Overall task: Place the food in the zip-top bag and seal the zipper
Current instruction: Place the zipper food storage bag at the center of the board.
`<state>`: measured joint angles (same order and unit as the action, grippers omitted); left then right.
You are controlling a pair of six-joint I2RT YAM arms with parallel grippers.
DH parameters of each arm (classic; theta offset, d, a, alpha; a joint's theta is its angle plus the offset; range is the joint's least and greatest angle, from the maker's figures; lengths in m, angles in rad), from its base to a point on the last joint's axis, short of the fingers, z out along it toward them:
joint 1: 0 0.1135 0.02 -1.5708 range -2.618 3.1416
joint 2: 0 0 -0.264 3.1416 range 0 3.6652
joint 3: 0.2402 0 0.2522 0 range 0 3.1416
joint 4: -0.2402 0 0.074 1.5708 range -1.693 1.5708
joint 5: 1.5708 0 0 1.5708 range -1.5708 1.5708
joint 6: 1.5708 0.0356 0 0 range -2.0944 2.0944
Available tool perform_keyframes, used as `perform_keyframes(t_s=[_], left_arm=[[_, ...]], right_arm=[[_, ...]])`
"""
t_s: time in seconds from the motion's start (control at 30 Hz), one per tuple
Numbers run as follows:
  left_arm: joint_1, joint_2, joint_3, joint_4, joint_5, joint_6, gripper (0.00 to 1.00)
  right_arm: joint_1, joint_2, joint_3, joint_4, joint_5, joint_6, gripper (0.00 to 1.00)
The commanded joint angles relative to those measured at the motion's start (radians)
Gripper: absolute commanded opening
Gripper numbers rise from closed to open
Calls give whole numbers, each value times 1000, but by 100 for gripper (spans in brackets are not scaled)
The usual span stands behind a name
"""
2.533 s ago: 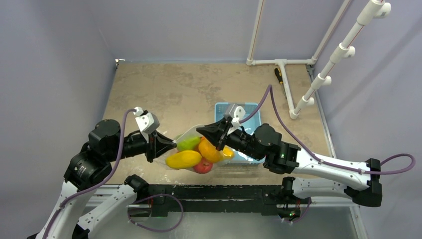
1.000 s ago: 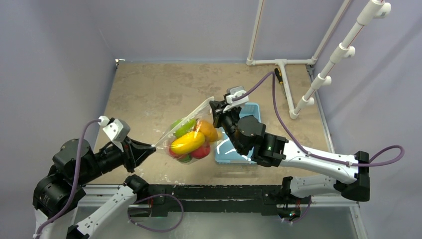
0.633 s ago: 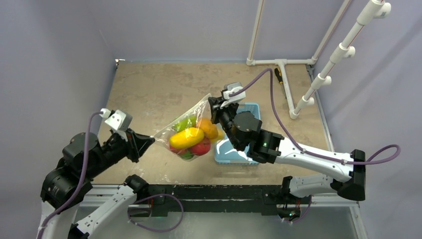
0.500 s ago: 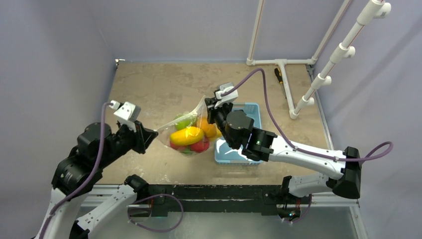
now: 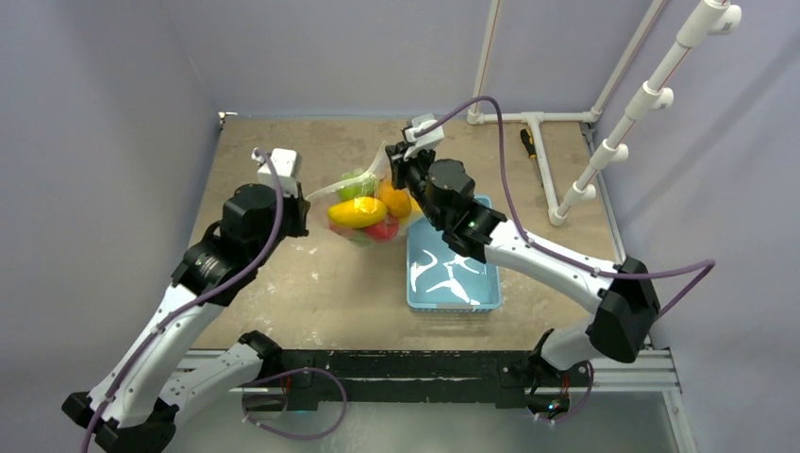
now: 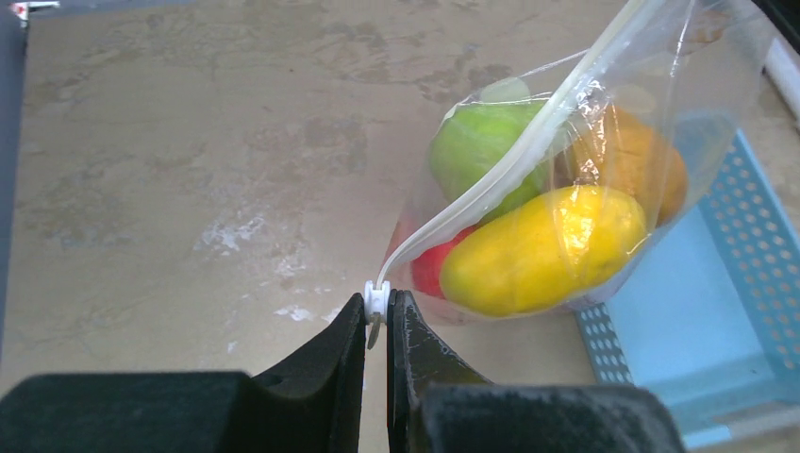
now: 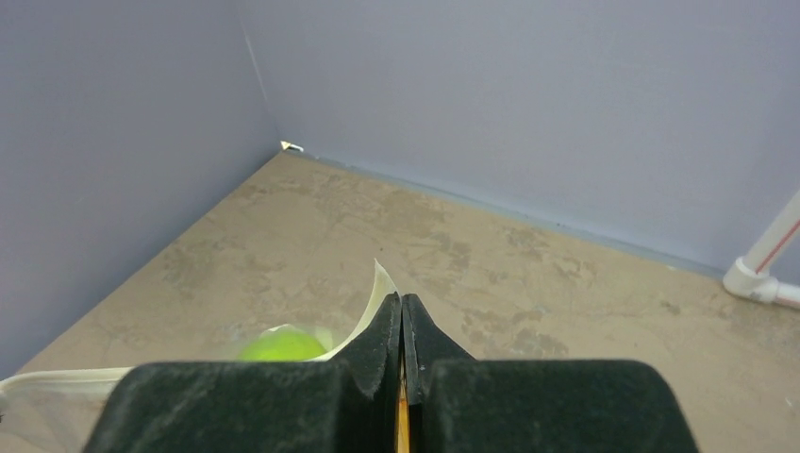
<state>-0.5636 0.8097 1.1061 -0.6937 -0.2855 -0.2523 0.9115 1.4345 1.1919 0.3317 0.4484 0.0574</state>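
My left gripper is holding the white slider and the food-filled bag hangs in the air, so next my gripper should bring the slider down toward the tabletop (image 5: 355,260) (image 6: 514,344) beside the light-blue basket and let go of it.
The transparent zip-top bag (image 5: 363,203) hangs in the air over the table, stretched between both grippers, with the food inside: a yellow fruit (image 5: 356,212), a green one (image 5: 356,185), an orange one (image 5: 394,201) and a red one (image 5: 382,229). In the left wrist view the bag (image 6: 698,85) holds the yellow fruit (image 6: 542,250) and the green fruit (image 6: 481,142). My left gripper (image 6: 377,307) is shut on the white slider at the end of the zipper (image 6: 509,160). My right gripper (image 7: 402,307) is shut on the bag's other top corner (image 7: 380,283).
A light-blue basket (image 5: 453,274) stands on the table right of the bag, nothing in it. White pipe frames (image 5: 604,151) stand at the back right, with a dark tool (image 5: 529,143) beside them. Grey walls close the left and far sides.
Both arms have carried the hanging bag away from the front edge toward the table's middle. The left gripper has swung in toward the bag; the grips are unchanged.
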Motion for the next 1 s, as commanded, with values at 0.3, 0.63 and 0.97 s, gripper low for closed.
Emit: perform_keyframes(t_s=[0.3, 0.63, 0.97], left_arm=[[55, 197, 4, 385, -289, 179, 0], [116, 134, -224, 407, -198, 90, 0], [116, -14, -326, 219, -35, -105, 0]], right_arm=[[-98, 221, 187, 247, -218, -89, 0], [-100, 270, 21, 323, -446, 24, 0], [-90, 151, -233, 358, -601, 80, 4]])
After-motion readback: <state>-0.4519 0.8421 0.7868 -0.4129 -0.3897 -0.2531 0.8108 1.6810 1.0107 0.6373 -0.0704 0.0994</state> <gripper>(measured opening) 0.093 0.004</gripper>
